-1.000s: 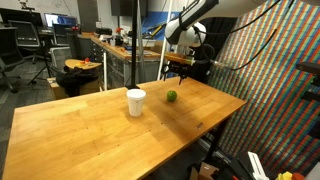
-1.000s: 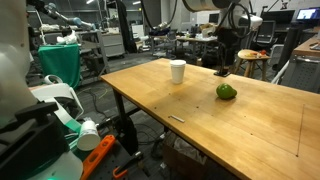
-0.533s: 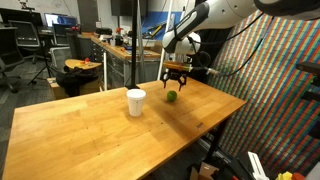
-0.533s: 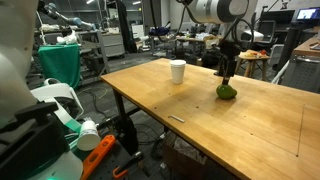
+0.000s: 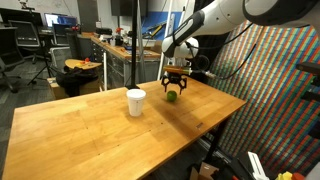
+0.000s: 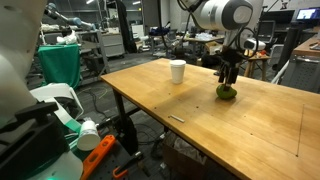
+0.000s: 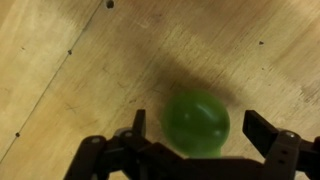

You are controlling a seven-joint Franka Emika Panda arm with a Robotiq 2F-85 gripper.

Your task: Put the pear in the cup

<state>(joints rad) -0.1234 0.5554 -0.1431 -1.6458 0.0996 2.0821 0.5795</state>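
I will lower my gripper a little around the round middle of the green pear (image 6: 227,92) (image 7: 195,123) and close it, because the pear is just below, between my open fingers.
The pear (image 7: 196,123) is a small round green fruit lying on the wooden table. In the wrist view it sits between my two open fingers, with a gap on each side. In both exterior views my gripper (image 5: 173,87) (image 6: 228,82) hangs just above the pear (image 5: 171,96) (image 6: 227,92), fingers down around it. The white cup (image 5: 136,102) (image 6: 177,71) stands upright on the table, well apart from the pear, empty as far as I can tell.
The wooden table (image 5: 90,130) (image 6: 250,130) has its edge close behind the pear. A colourful patterned panel (image 5: 280,80) stands beside the table. Workbenches and stools (image 5: 75,68) stand in the lab beyond.
My gripper has come down almost straight from above onto the pear, with its fingers now on both sides of it. The pear and cup have not moved.
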